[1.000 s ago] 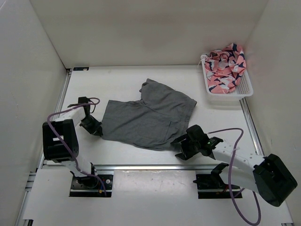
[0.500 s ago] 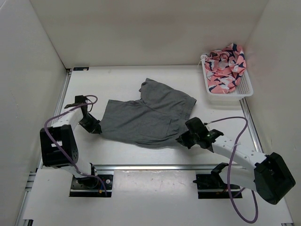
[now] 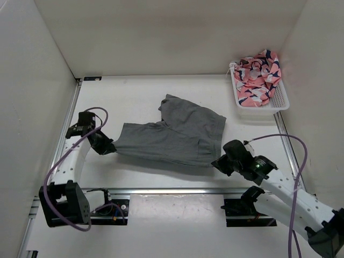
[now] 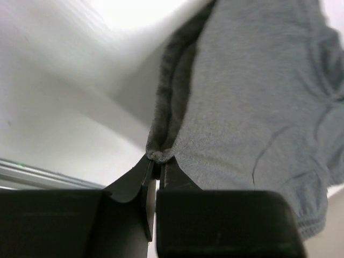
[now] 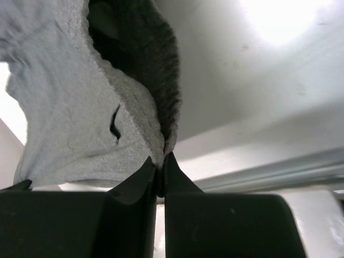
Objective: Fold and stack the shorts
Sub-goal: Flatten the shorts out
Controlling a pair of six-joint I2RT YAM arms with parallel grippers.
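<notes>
The table's bare back part is outward of my left gripper, so I should raise the gripper, carry the shorts' edge outward and release it while still high above the table.
The grey shorts (image 3: 172, 134) hang stretched between my two grippers near the front of the table, with one leg (image 3: 188, 110) reaching toward the back. My left gripper (image 3: 109, 148) is shut on the shorts' left corner; in the left wrist view the bunched edge (image 4: 158, 156) is pinched between the jaws and the grey cloth (image 4: 258, 97) spreads to the right. My right gripper (image 3: 219, 163) is shut on the shorts' right front corner; in the right wrist view the cloth's edge (image 5: 161, 153) sits between the closed jaws and the fabric (image 5: 70, 118) hangs to the left.
A white basket (image 3: 279, 102) at the back right holds a pink patterned garment (image 3: 258, 75). White walls enclose the table on the left, back and right. A metal rail (image 3: 172, 191) runs along the front edge by the arm bases.
The right gripper reached the shorts' right front corner, shut on it and pulled it right. The left gripper drew its corner left and up. The shorts now hang stretched and flatter.
</notes>
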